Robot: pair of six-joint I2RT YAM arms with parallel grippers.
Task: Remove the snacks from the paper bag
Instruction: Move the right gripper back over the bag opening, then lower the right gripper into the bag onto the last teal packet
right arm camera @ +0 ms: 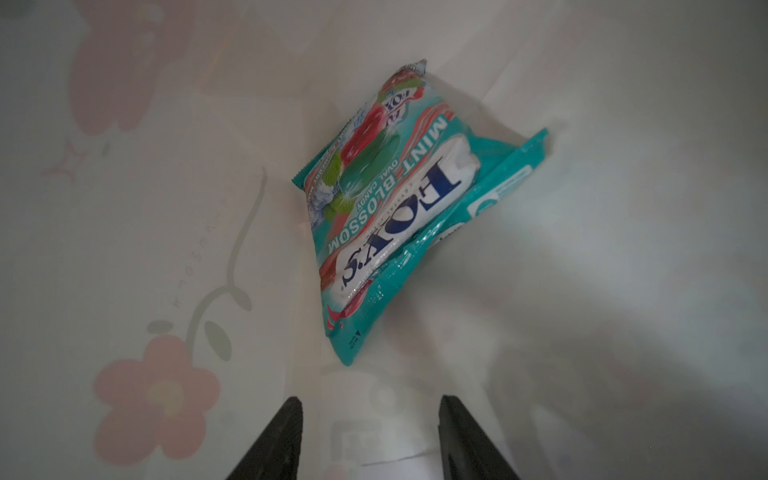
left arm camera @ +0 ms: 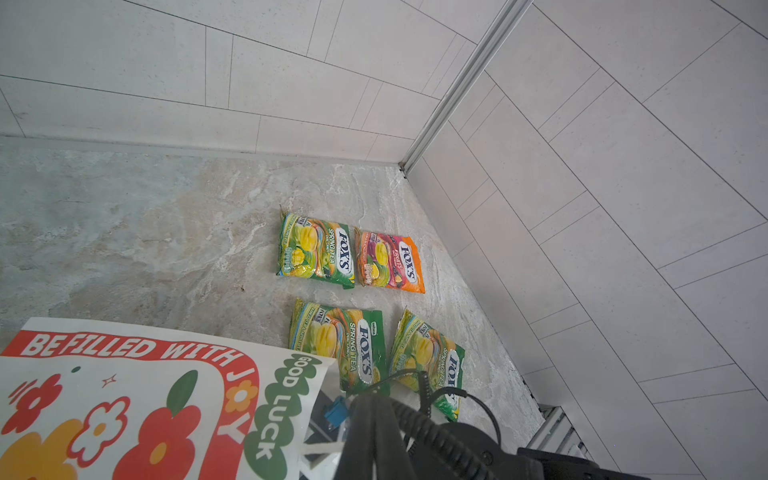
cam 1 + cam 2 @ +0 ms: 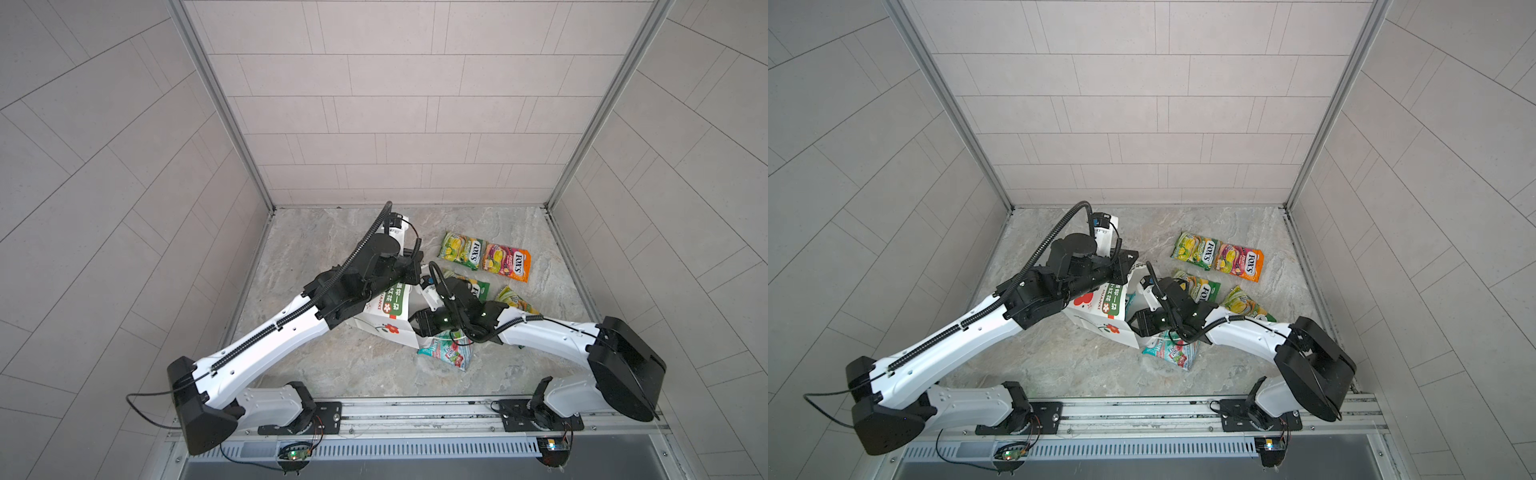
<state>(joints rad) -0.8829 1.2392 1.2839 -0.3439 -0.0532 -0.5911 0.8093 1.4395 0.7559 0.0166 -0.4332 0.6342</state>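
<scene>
I will slide my open right gripper deeper into the bag next and close it over the teal-red snack's near edge (image 1: 417,249), because that edge is still beyond the gripper's fingers.
The white paper bag (image 3: 384,322) (image 2: 124,395) lies on its side, mouth toward the right. My left gripper (image 3: 415,270) sits at its raised upper rim, shut, holding the mouth up; its jaws are hidden. My right gripper (image 1: 370,403) is inside the bag, open and holding nothing, a short way from a teal-red snack (image 1: 395,208) resting deep inside. Outside on the table lie green-yellow snacks (image 3: 461,247) (image 3: 478,289) (image 3: 515,301), an orange-pink one (image 3: 507,262) and a teal-red one (image 3: 446,353) under my right forearm.
Tiled walls (image 3: 407,124) close in the marble table (image 3: 332,365) at the back and both sides. A metal rail (image 3: 415,415) with both arm bases runs along the front edge. My right arm (image 2: 395,436) crosses just under the left wrist camera.
</scene>
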